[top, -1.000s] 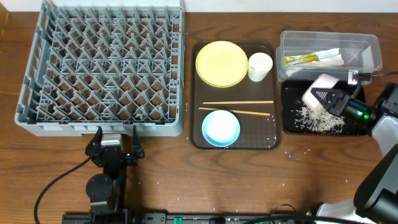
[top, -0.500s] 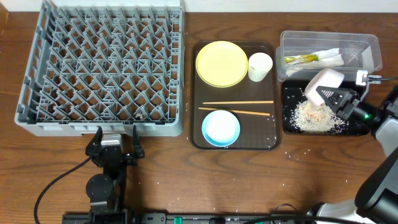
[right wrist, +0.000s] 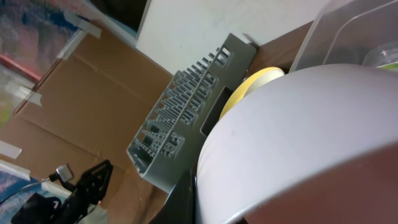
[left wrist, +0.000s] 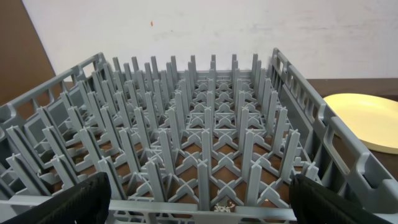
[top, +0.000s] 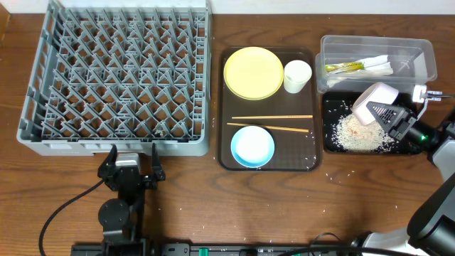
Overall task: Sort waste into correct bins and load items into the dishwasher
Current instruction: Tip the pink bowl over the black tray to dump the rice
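Next, my right gripper turns the bowl upright, carries it down onto the brown tray's bare near corner (top: 297, 151), to its left in the overhead view, and lets it go.
My right gripper (top: 387, 114) is shut on the rim of the white bowl (top: 375, 102), held tipped over the black tray (top: 328, 142). A pile of whitish rice scraps (top: 359, 134) lies in that tray. In the right wrist view the white bowl (right wrist: 298, 143) fills the lower right part of the frame. The clear tub (top: 419, 51) holds a green-yellow wrapper (top: 344, 68) and napkins (top: 377, 65). The yellow plate (top: 253, 72), white cup (top: 297, 75), chopsticks (top: 270, 122) and light blue bowl (top: 252, 146) rest on the brown tray. My left gripper (top: 131, 162) stands open at the near wall of the grey dish rack (top: 117, 75).
The brown serving tray (top: 226, 158) lies between rack and bins. Stray rice grains (top: 340, 173) dot the table near the black tray. The left wrist view looks across the rack's pegs (left wrist: 199, 124), with the yellow plate (left wrist: 367, 118) at right.
The right gripper has shifted the tipped white bowl a little right and up. The rice in the black tray has grown from a scatter to a heap. The left arm has not moved.
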